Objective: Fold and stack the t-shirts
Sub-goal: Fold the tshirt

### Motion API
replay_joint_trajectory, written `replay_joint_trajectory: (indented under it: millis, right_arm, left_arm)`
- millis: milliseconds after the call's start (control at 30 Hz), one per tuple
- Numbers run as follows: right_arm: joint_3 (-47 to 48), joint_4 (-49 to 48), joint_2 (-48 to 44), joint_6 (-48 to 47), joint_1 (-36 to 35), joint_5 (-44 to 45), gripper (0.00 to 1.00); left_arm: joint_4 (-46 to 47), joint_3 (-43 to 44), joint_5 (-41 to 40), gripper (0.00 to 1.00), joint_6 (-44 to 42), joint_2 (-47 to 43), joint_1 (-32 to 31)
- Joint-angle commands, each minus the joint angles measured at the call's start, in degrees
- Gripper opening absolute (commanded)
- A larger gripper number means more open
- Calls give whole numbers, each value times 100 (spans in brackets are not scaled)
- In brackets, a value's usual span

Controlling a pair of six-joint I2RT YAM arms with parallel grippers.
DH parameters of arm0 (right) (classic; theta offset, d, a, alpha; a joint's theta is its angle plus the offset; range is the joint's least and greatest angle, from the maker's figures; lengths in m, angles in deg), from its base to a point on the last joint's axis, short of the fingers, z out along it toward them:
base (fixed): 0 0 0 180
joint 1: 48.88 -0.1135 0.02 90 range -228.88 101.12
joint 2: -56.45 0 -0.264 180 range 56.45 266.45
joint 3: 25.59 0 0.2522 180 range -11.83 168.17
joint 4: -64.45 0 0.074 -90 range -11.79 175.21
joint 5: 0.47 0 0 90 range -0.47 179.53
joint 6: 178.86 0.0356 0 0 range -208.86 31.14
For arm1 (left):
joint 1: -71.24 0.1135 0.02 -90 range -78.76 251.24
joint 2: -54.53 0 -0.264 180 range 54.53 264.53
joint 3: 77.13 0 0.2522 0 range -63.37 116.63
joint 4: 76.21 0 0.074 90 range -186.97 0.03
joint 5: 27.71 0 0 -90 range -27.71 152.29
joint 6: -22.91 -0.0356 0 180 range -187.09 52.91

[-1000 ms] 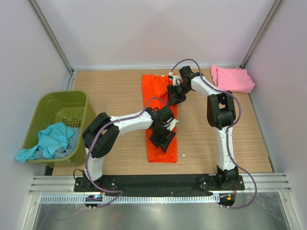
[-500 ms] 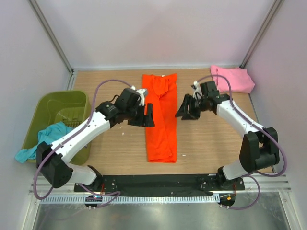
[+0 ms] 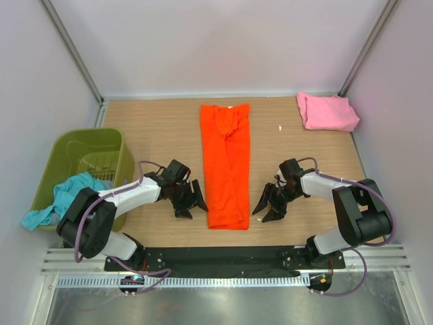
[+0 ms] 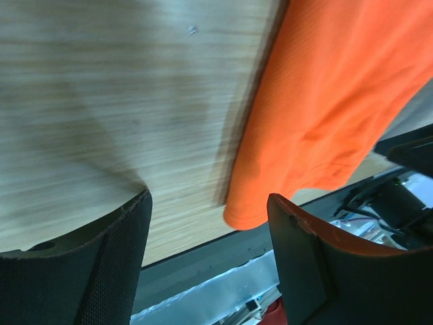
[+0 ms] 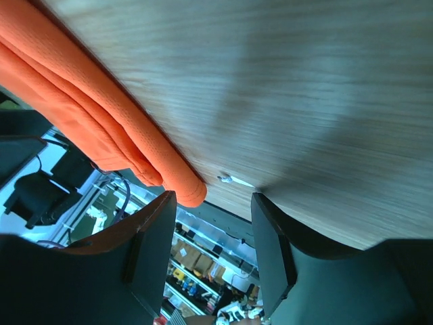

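My right gripper has to move toward the orange t-shirt's near corner [image 3: 245, 225] [image 5: 189, 190] and a little back, so its fingers are on both sides of that corner. Bare wood is still between its fingers and the corner.
An orange t-shirt [image 3: 226, 166] lies folded into a long narrow strip down the middle of the table. My left gripper [image 3: 193, 210] sits low just left of its near end, open and empty. In the left wrist view the orange t-shirt's [image 4: 331, 101] near corner shows between the tips of the left gripper [image 4: 206, 200]. My right gripper [image 3: 266, 213] sits just right of the near end, also open and empty. The right wrist view shows the orange hem [image 5: 101, 128] beside the right gripper [image 5: 213, 198]. A folded pink t-shirt [image 3: 327, 112] lies at the far right. A teal t-shirt [image 3: 71, 196] hangs out of the tub.
The olive-green tub [image 3: 88, 145] stands at the table's left edge. A small white scrap [image 3: 281, 127] lies on the wood right of the orange shirt. The black base rail [image 3: 223, 254] runs just in front of the shirt's near hem.
Both arms have drawn back from over the shirt's far and middle parts to either side of its near end. The left jaws have spread wider; the orange shirt lies still.
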Motion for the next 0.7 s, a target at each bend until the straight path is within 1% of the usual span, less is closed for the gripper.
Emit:
replay_joint_trajectory:
  millis: [0,33,167,333,467,567,667]
  right_arm:
    - [-112,-425,-86,349,-220,-193,54]
    - [-139,-496,-77,402,-377,-211,54]
    - [-174,-742,10,552,-624,-246,54]
    - [-227,-918,28,675,-809,-255,54]
    - [-323,-989,20,728,-897,-202,54]
    - [-367,-980,46,693,-924,-141,54]
    - [-394,-1041,134,693,-994,-167,52]
  left_arm:
    - [730,-20,216,69,384,195,-1]
    - [748,-38,207,68,427,239,-1]
    - [844,-64,277,63,507,424,-89]
    - [792,-125,164,61,551,442,-352]
    - [757,-170,172,53,577,477,-484]
    - [634,-161,84,55,665,582,-599]
    - [704,-187,110,54,726,688,-669]
